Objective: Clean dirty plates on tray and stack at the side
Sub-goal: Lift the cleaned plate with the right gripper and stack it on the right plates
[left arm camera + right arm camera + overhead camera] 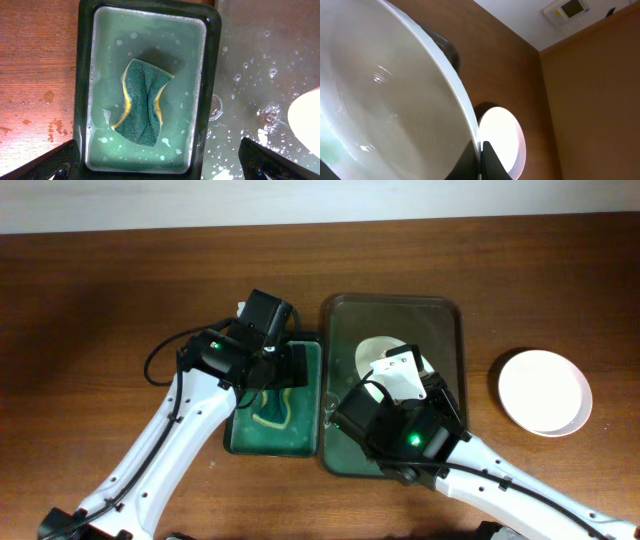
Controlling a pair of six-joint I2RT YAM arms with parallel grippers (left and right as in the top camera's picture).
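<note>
My right gripper carries its plate to the right in the overhead view next and lowers it onto the other white plate [545, 393] [498, 136], which lies clear for stacking.
A white plate [377, 352] is tilted up over the dark olive-grey tray [445, 315]; my right gripper [418, 376] is shut on its rim. The right wrist view shows the plate [390, 100] filling the left side, with my right gripper [480, 155] pinching its edge and a faint teal smear at the lower left. Another white plate [545, 391] lies on the table at the right and also shows in the right wrist view [500, 137]. My left gripper [160, 167] is open over the green tray [310, 442], above the sponge [142, 102]. A plate edge [306, 120] shows at the right.
The small green tray [212, 75] holds soapy water and stands touching the left side of the big tray. The big tray's floor [260, 65] is wet with suds. Water drops lie on the wooden table [35, 100] to the left.
</note>
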